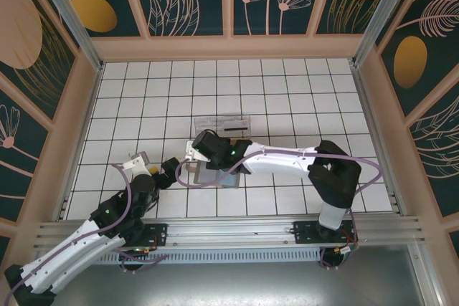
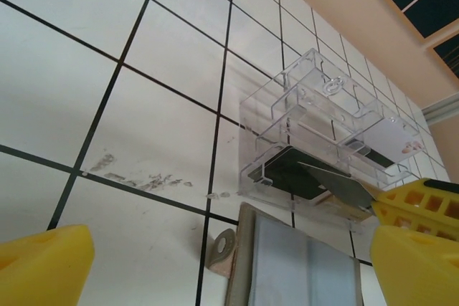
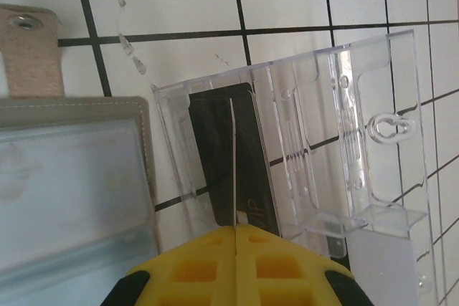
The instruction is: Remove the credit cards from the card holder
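The clear tray already holds a black card, so the thin credit card in my right gripper needs to go down onto that card next, and then I need to release it.
The card holder (image 1: 217,176) lies flat on the tiled table, showing bluish-grey panels (image 2: 305,266) and a tan tab (image 2: 221,249). My right gripper (image 3: 235,228) is shut on a thin credit card (image 3: 233,170), seen edge-on. From the left wrist this held card (image 2: 344,188) looks dark grey and tilts over the clear tray. A black credit card (image 3: 215,141) lies inside that tray (image 3: 323,134). My left gripper (image 2: 229,252) stands wide open just left of the holder (image 3: 72,191), with nothing between its fingers. Seen from above, the left gripper (image 1: 171,171) and the right gripper (image 1: 192,155) are close together at the holder's left end.
The clear plastic tray (image 1: 222,125) (image 2: 323,120) stands just beyond the holder. Smudges mark the tile (image 2: 136,173) left of it. Wooden walls (image 1: 229,46) ring the table, and the right arm (image 1: 287,159) stretches across the near middle.
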`<move>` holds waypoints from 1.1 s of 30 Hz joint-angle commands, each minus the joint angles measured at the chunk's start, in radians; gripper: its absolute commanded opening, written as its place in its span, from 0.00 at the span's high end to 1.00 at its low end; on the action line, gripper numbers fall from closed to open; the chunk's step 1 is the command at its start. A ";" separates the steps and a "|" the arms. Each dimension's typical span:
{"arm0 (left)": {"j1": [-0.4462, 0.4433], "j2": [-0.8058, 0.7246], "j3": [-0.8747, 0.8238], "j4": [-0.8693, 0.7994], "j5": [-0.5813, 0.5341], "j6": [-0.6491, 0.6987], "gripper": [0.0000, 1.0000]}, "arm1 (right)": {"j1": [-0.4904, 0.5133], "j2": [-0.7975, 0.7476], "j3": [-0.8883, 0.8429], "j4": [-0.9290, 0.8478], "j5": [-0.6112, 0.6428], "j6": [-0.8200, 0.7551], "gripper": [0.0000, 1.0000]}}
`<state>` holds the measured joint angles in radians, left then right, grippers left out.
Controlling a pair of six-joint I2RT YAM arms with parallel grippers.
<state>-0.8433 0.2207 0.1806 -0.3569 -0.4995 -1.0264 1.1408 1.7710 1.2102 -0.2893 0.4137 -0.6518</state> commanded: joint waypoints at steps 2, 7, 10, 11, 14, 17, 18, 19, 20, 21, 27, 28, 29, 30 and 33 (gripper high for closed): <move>0.004 0.002 -0.013 -0.017 -0.023 -0.007 0.01 | 0.007 0.035 0.057 -0.017 0.059 -0.079 1.00; 0.005 0.000 -0.013 -0.023 -0.020 -0.006 0.01 | 0.007 0.082 0.081 -0.039 0.068 -0.084 1.00; 0.004 -0.003 -0.017 -0.027 -0.021 -0.008 0.01 | 0.007 0.101 0.080 -0.027 0.067 -0.076 1.00; 0.004 -0.004 -0.019 -0.027 -0.020 -0.008 0.01 | 0.007 0.107 0.083 -0.028 0.069 -0.073 1.00; 0.004 -0.008 -0.021 -0.030 -0.019 -0.008 0.01 | 0.005 0.135 0.091 -0.028 0.080 -0.069 1.00; 0.004 -0.011 -0.023 -0.028 -0.018 -0.006 0.02 | -0.001 0.167 0.109 -0.025 0.088 -0.048 1.00; 0.004 -0.010 -0.024 -0.027 -0.019 -0.007 0.01 | -0.003 0.177 0.123 -0.029 0.085 -0.037 1.00; 0.004 -0.010 -0.024 -0.025 -0.019 -0.005 0.01 | -0.005 0.188 0.134 -0.033 0.085 -0.029 1.00; 0.004 -0.011 -0.024 -0.025 -0.018 -0.005 0.01 | -0.007 0.199 0.144 -0.039 0.085 -0.020 1.00; 0.004 -0.011 -0.025 -0.025 -0.020 -0.003 0.01 | -0.008 0.206 0.151 -0.039 0.090 -0.015 1.00; 0.005 -0.010 -0.027 -0.022 -0.021 -0.001 0.02 | -0.016 0.208 0.162 -0.023 0.126 0.003 0.73; 0.004 -0.010 -0.027 -0.021 -0.021 0.000 0.01 | -0.016 0.204 0.159 -0.017 0.131 0.005 0.68; 0.004 -0.010 -0.029 -0.019 -0.020 0.000 0.01 | -0.018 0.200 0.154 -0.010 0.137 0.005 0.66; 0.004 -0.009 -0.030 -0.018 -0.018 0.001 0.01 | -0.019 0.198 0.149 -0.004 0.144 0.004 0.65; 0.004 -0.009 -0.032 -0.014 -0.019 0.003 0.01 | -0.022 0.195 0.136 0.021 0.182 0.002 0.63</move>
<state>-0.8413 0.2203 0.1642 -0.3721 -0.5125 -1.0264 1.1275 1.9694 1.3418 -0.2928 0.5377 -0.6636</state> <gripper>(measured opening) 0.985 0.371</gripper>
